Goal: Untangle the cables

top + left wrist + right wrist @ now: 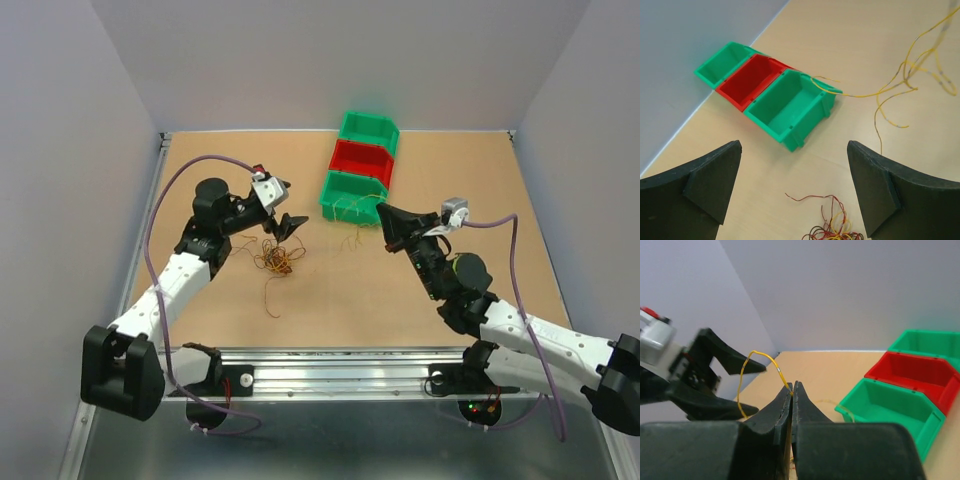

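My left gripper should move away from the tangle [836, 231] next and onto the end of the thin yellow cable, because that end is to its right in the top view.
A tangle of thin brown, red and yellow cables [275, 258] lies on the table left of centre, and one loose strand [270, 298] trails toward the near edge. In the left wrist view the tangle [836, 231] shows at the bottom edge, below my left gripper [794, 161]. That gripper [285, 226] hangs well above the tangle, open and holding nothing. My right gripper [792, 386] is shut on a yellow cable [757, 354] that loops up from its tips. This yellow cable [890, 91] runs across the table and drapes over a corner of the near green bin [790, 102].
Three bins stand in a row at the back centre: a far green bin [369, 130], a red bin [362, 158] and the near green bin [352, 195]. Grey walls close the table on three sides. Purple arm cables [155, 215] arc beside each arm.
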{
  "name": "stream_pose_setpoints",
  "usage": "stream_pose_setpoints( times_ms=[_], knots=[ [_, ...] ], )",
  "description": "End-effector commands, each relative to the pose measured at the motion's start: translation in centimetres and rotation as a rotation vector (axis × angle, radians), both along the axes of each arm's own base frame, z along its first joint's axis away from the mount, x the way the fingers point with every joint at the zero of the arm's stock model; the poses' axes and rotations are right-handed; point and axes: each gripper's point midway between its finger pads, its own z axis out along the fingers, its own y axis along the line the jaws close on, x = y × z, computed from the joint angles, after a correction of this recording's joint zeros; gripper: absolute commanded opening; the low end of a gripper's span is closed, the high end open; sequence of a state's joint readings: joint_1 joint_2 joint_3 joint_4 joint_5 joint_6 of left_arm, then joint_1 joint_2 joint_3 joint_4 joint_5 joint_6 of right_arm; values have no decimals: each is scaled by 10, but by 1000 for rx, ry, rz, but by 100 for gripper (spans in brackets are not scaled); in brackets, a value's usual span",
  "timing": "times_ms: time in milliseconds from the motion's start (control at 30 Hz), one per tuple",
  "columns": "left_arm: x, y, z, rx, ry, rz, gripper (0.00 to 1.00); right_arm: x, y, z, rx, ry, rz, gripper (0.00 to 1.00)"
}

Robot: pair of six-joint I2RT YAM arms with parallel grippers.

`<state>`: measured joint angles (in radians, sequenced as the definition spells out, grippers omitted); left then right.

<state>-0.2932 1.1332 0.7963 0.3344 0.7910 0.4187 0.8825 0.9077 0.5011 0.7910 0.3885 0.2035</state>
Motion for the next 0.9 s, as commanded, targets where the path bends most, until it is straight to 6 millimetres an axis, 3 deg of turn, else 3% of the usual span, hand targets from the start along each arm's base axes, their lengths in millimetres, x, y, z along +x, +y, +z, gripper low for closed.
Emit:
stream_pose_setpoints(
  times_ms=[0,167,367,600,833,867],
  knots=[
    [10,-16,-19,-17,5,-44,99,-5,0,61,59,-117,14,0],
    [8,-37,-42,-36,42,-73,99,-3,2,64,63,-117,15,0],
    [-22,-55,-48,-70,51,-205,99,0,-3,63,66,-114,-17,0],
    [-26,-74,-56,-79,111,-260,98,-1,-7,63,66,-117,-29,1],
    [-12,-96,-77,-51,176,-233,76,0,-8,65,68,-124,-38,0],
    [-12,-100,-80,-44,183,-239,63,0,-8,66,67,-123,-38,1]
  ],
)
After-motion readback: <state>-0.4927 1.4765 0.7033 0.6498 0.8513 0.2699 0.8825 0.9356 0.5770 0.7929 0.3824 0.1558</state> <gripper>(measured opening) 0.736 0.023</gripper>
